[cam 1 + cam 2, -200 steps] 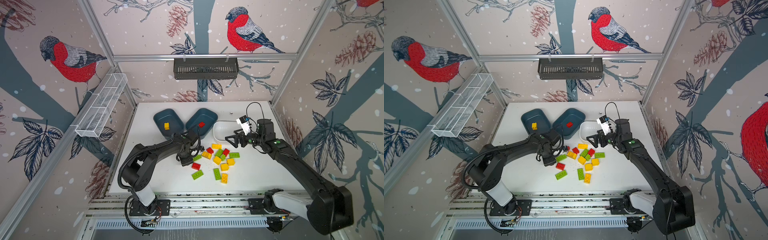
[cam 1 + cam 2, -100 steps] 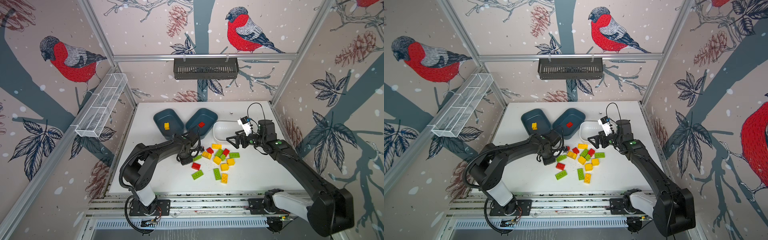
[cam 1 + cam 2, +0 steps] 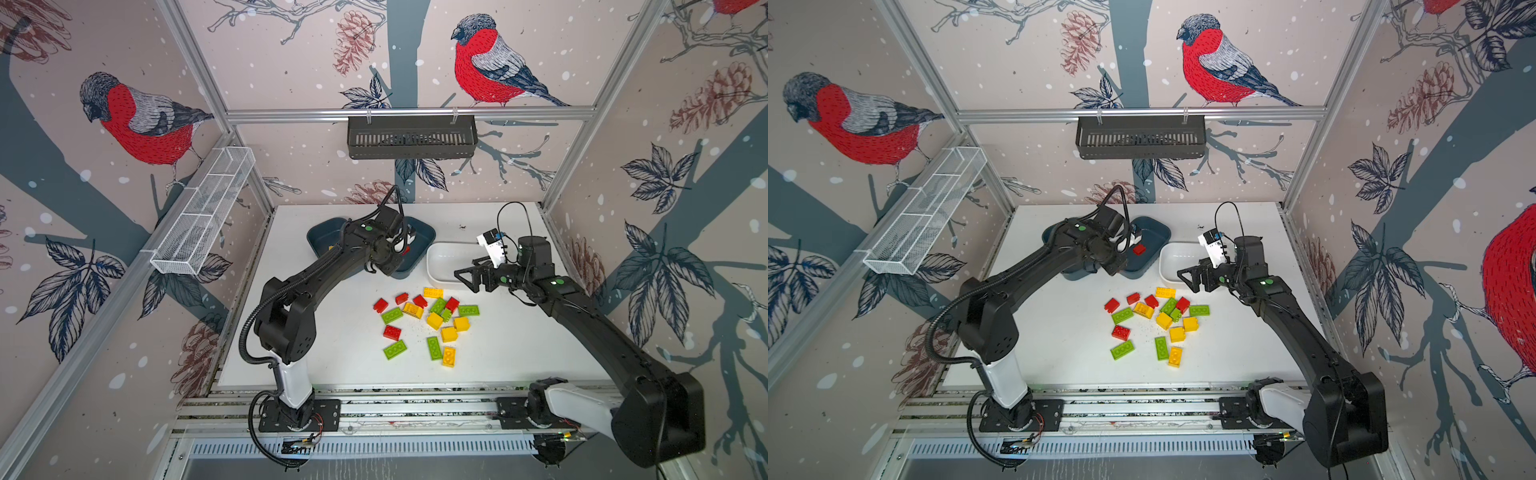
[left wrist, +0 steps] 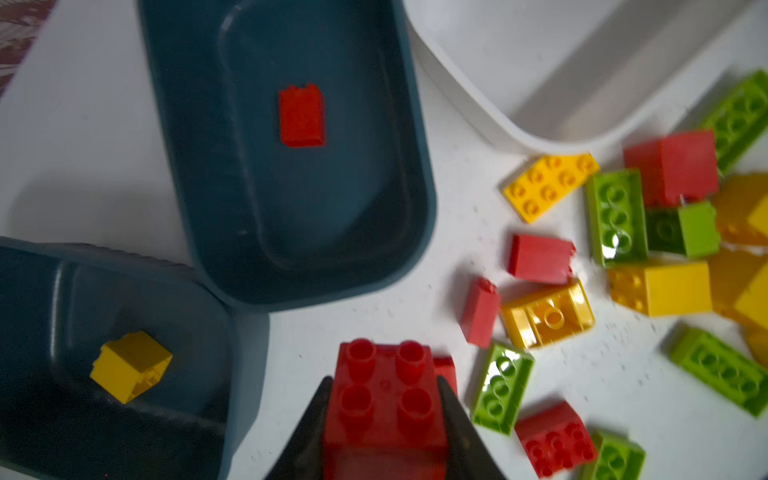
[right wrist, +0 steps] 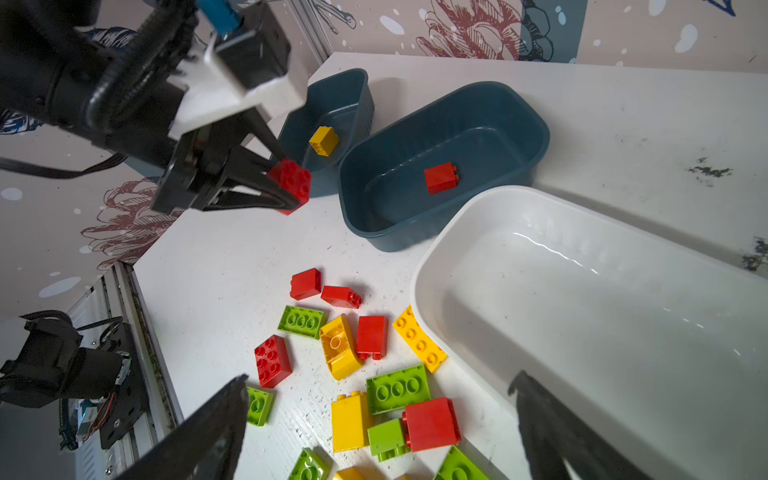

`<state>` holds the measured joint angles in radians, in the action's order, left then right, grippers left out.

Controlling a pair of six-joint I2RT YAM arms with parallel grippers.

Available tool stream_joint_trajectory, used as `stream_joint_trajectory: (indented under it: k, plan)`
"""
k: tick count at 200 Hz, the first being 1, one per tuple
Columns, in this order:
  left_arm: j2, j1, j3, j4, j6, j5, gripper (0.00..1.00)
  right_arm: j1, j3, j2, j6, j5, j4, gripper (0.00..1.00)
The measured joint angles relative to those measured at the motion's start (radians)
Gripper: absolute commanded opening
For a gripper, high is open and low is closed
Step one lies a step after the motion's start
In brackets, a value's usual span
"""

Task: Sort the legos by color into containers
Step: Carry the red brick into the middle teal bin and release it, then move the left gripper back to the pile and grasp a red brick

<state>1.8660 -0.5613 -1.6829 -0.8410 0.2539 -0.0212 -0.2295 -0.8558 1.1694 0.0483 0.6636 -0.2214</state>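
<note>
My left gripper carries the red square lego [image 4: 384,399] outward over the teal container's bottom next and releases it. The teal container already holding a red lego [image 4: 276,156] lies outward of my left gripper.
My left gripper [image 4: 384,384] is shut on a red square lego [image 4: 384,399] and holds it above the table, beside the near ends of the two teal containers. In both top views the arm hides this brick. One teal container [image 4: 419,174] holds a red lego [image 4: 302,116]; the other [image 4: 45,286] holds a yellow lego [image 4: 131,365]. The white container [image 3: 442,259] is empty. My right gripper [image 5: 380,386] hangs open over the loose legos [image 3: 432,320], next to the white container [image 5: 582,291].
A black slotted basket [image 3: 411,137] hangs on the back rail and a white wire rack [image 3: 203,216] on the left wall. Red, yellow and green bricks [image 3: 1158,320] lie spread mid-table. The left arm [image 3: 316,274] crosses the table's left side.
The left gripper shut on a red brick at the pile's left edge, then rose and moved back toward the teal containers with it. The right arm barely moved.
</note>
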Motion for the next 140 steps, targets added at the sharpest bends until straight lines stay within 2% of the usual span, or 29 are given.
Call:
stream_joint_trajectory:
  k: [43,75,95,112,140]
  plan:
    - [0.241,0.031,-0.252,0.024,-0.174,0.076,0.21,0.006,-0.001,0.005,0.001,0.0,0.032,0.99]
    - [0.395,0.042,-0.383,0.026,-0.248,0.163,0.22,0.008,-0.002,0.008,0.001,0.0,0.044,0.99]
    - [0.473,0.043,-0.436,0.021,-0.26,0.204,0.34,0.008,-0.002,0.012,-0.001,0.0,0.044,0.99]
    - [0.512,0.043,-0.475,0.01,-0.272,0.225,0.6,0.008,-0.002,0.015,-0.004,0.0,0.042,0.99]
    - [0.477,0.044,-0.462,0.0,-0.29,0.23,0.68,0.008,0.005,0.01,-0.019,-0.002,0.04,1.0]
